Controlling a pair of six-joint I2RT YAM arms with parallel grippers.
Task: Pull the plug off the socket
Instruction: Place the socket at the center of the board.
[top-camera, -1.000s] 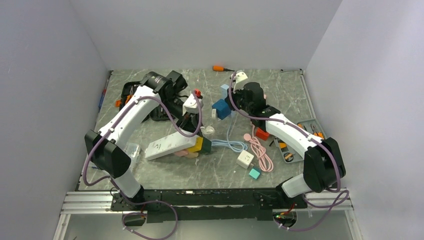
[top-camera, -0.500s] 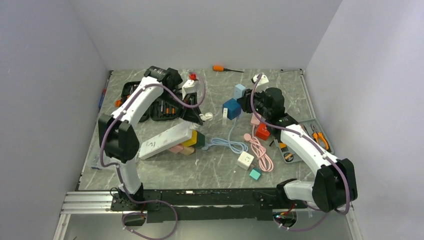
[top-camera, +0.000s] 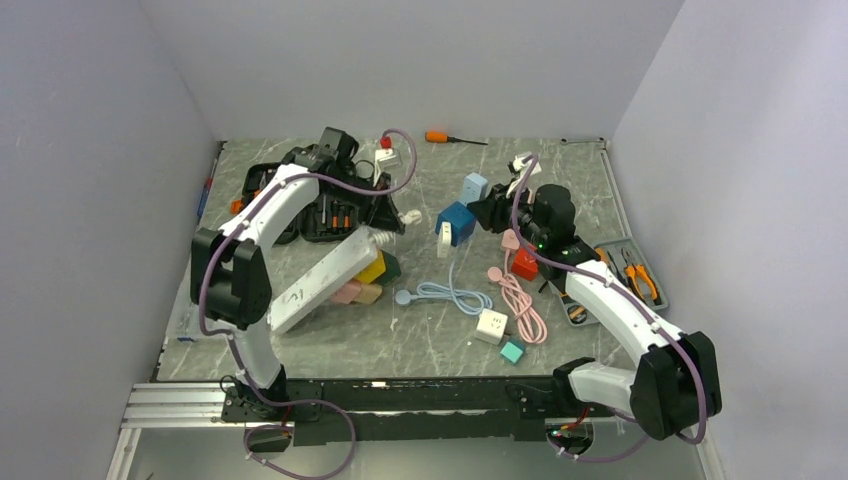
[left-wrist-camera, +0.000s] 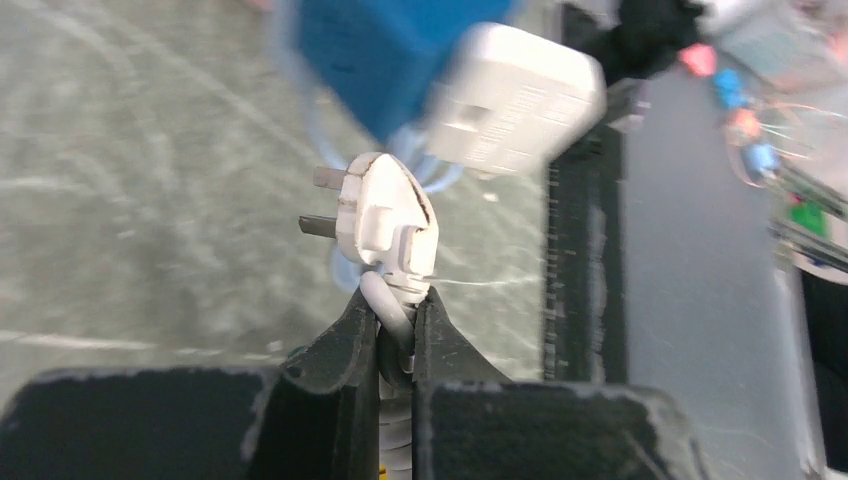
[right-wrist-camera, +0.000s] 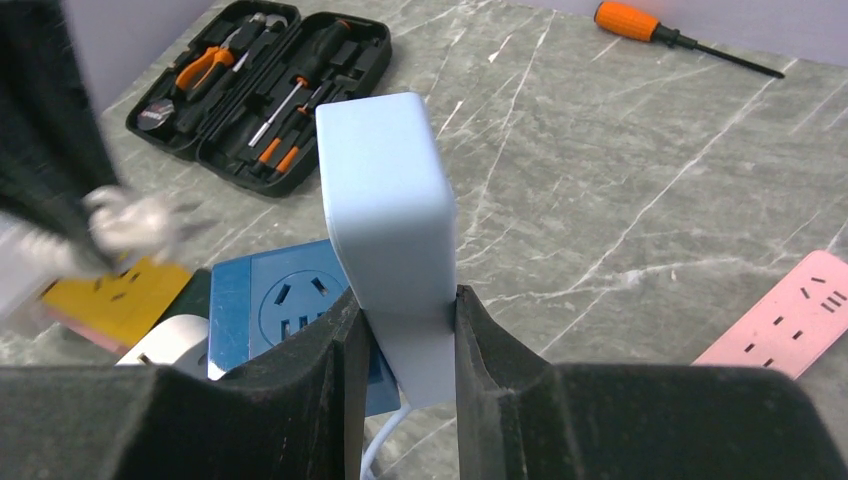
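Observation:
The robot's left gripper will next go down, away from the cube socket (right-wrist-camera: 285, 305) and toward the bare table beside the tool case, because the pins of the white plug are clear of that socket.
My left gripper (left-wrist-camera: 395, 300) is shut on the cord neck of a white plug (left-wrist-camera: 385, 220). Its metal pins are bare and point left, clear of any socket. In the top view that plug (top-camera: 408, 216) hangs at my left gripper (top-camera: 393, 213), its cord running to the white power strip (top-camera: 325, 278). My right gripper (right-wrist-camera: 405, 300) is shut on a light blue adapter (right-wrist-camera: 390, 215) joined to the dark blue cube socket (right-wrist-camera: 285, 305), held above the table (top-camera: 457, 221). A white adapter (left-wrist-camera: 515, 100) sits on the cube's side. A gap separates plug and cube.
An open black tool case (top-camera: 320, 215) lies at the back left and an orange screwdriver (top-camera: 437, 137) at the back. Yellow, green and pink socket blocks (top-camera: 372, 272) lie under the strip. A light blue cable (top-camera: 445, 293), pink cable (top-camera: 520, 300), white cube (top-camera: 490, 322) and teal block (top-camera: 510, 349) lie mid-table.
My left arm has swung toward the back, dragging the white power strip's end with it. My right gripper has carried the blue cube to the right, so plug and cube are farther apart.

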